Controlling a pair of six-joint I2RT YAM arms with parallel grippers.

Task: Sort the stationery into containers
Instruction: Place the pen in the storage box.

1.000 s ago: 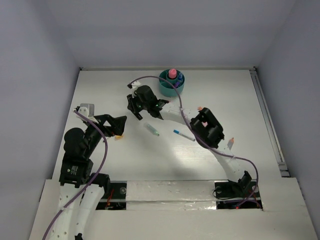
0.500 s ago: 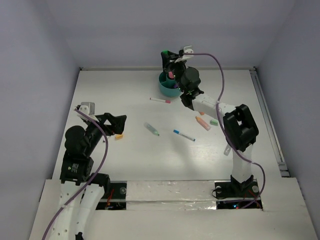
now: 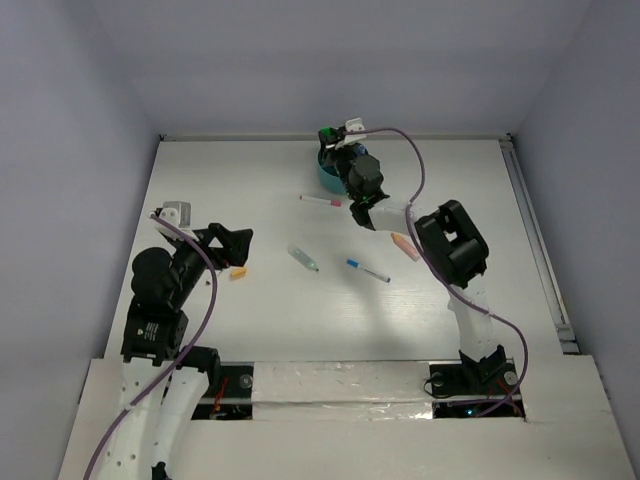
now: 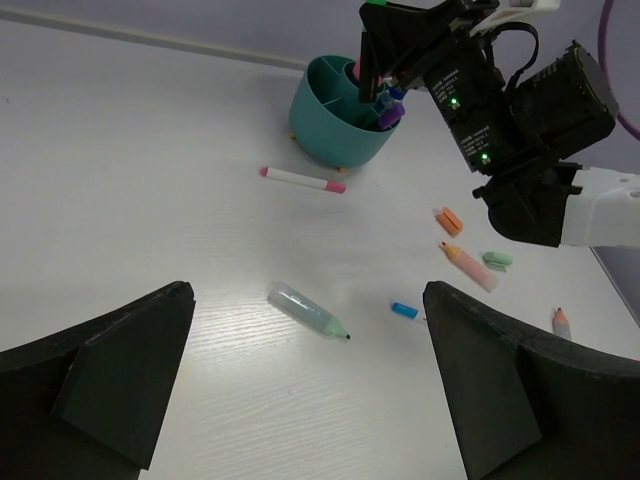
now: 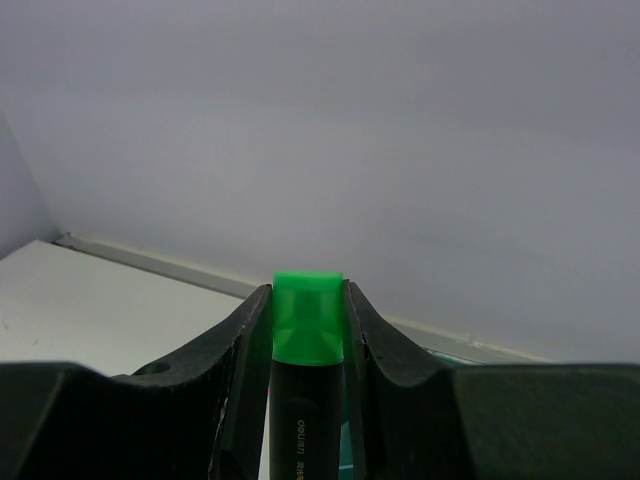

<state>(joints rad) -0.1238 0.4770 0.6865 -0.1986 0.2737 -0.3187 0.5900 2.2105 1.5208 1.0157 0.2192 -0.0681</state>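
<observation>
The middle of the teal cup is to the right in the top view, so my right gripper will next move that way and lower the highlighter into the cup's opening.
My right gripper (image 3: 337,140) is at the back of the table, right above the teal cup (image 3: 327,177), and is shut on a black highlighter (image 4: 368,50) with a green cap (image 5: 308,315). The highlighter hangs upright, its lower end at the cup's rim (image 4: 330,72). The cup (image 4: 320,125) holds purple-capped (image 4: 390,115) and blue-capped markers and something pink. My left gripper (image 3: 236,252) hangs open over the left of the table with nothing between its fingers (image 4: 120,370). A pale green marker (image 4: 308,311) lies ahead of it.
Loose on the table lie a pink-capped thin pen (image 3: 320,201), a blue-capped pen (image 3: 368,271), a pink-orange highlighter (image 3: 404,245), an orange piece (image 4: 449,220), a green piece (image 4: 498,260), a pencil stub (image 4: 561,322) and an orange piece (image 3: 238,273) beside my left gripper.
My right arm has swung from the middle of the table to the teal cup at the back, carrying the green-capped highlighter. My left arm has not moved.
</observation>
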